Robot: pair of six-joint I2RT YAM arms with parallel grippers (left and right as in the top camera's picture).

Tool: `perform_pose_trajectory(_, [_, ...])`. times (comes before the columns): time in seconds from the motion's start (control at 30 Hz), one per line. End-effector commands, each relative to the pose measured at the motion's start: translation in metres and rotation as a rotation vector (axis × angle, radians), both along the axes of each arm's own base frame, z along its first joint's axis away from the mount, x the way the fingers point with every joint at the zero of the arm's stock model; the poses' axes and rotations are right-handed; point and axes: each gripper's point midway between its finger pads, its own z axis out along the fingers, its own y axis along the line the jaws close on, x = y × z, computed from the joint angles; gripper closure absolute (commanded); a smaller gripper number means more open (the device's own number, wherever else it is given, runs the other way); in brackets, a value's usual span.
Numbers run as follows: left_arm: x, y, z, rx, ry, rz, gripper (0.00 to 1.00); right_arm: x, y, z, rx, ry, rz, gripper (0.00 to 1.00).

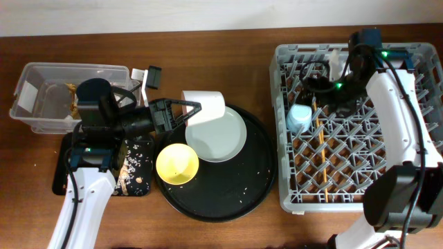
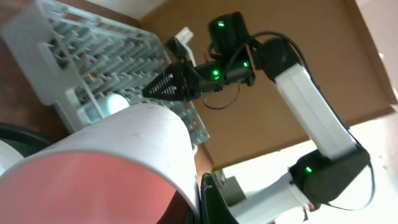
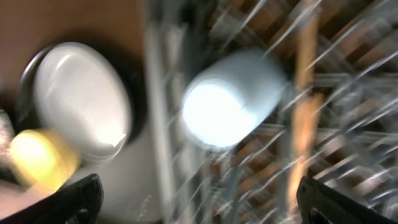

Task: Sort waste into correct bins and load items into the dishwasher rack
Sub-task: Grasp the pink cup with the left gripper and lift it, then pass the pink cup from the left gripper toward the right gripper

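Note:
The cup's rim is in my left gripper, so my right gripper will go to the left in the overhead view next, off the rack and onto the white cup's loose end.
My left gripper is shut on the white cup with pink inside, held on its side over the plate's left edge; the cup fills the lower left of the left wrist view. The pale grey-green plate and the yellow bowl sit on the round black tray. My right gripper is open and empty over the grey dishwasher rack. The light blue cup lies in the rack beside wooden chopsticks; the right wrist view shows it blurred. The clear tub holds brown scraps.
The shallow black tray with rice grains and scraps lies under my left arm. The rack also shows in the left wrist view.

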Motion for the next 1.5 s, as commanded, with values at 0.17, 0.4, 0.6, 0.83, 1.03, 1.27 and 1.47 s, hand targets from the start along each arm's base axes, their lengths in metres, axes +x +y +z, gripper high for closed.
perform_pose_trajectory(0.17, [-0.01,-0.006,0.01,-0.017,-0.068,-0.075,1.0,-0.05,0.142,0.144,1.0,-0.423,0.552,0.02])
perform_pose_trajectory(0.4, [-0.034,-0.017,0.016,-0.081,0.096,-0.198,1.0,-0.089,0.203,0.141,1.015,-0.478,0.836,0.02])
perform_pose_trajectory(0.6, [-0.046,-0.018,0.036,-0.111,0.085,-0.284,1.0,-0.087,0.2,0.122,0.902,-0.473,0.884,0.02])
perform_pose_trajectory(0.83, [-0.044,-0.038,0.041,-0.107,0.014,-0.264,1.0,-0.103,0.223,0.15,1.073,-0.54,0.928,0.33])
perform_pose_trajectory(1.03, [-0.029,-0.034,0.042,-0.093,-0.071,-0.182,1.0,-0.085,0.205,0.146,1.027,-0.574,0.882,0.22])
perform_pose_trajectory(1.27, [-0.023,-0.026,0.042,-0.092,-0.071,-0.155,1.0,-0.078,0.199,0.145,1.009,-0.605,0.877,0.17])
perform_pose_trajectory(1.47, [-0.038,-0.04,0.041,-0.095,-0.067,-0.227,0.99,-0.08,0.207,0.147,1.023,-0.64,0.916,0.3])
